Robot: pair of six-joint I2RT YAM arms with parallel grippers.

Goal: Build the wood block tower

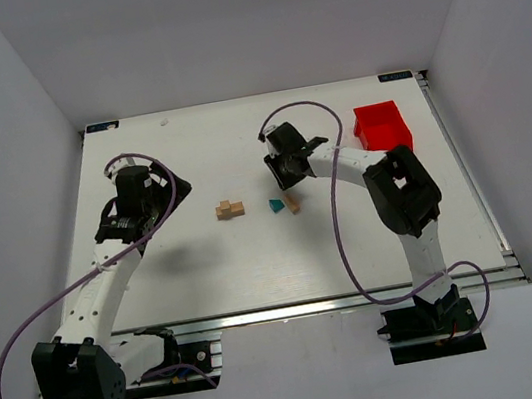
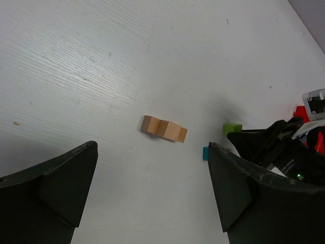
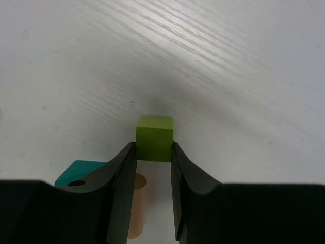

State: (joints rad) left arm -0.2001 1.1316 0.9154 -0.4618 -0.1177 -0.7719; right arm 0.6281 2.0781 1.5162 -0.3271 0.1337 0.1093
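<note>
The right gripper swings left in the top view next and releases onto the tan cluster's bare end by the teal block.
A cluster of plain tan blocks sits mid-table, one on top of the others; it also shows in the left wrist view. A teal block and a tan cylinder lie just right of it. My right gripper is shut on a lime-green block, held just above the table beside the teal block and the cylinder. In the top view the right gripper hides the green block. My left gripper is open and empty, left of the tan cluster.
A red plastic bin stands at the back right of the table, behind my right arm. The right arm's cable loops over the table's right half. The green block and teal block peek out by my left gripper's right finger.
</note>
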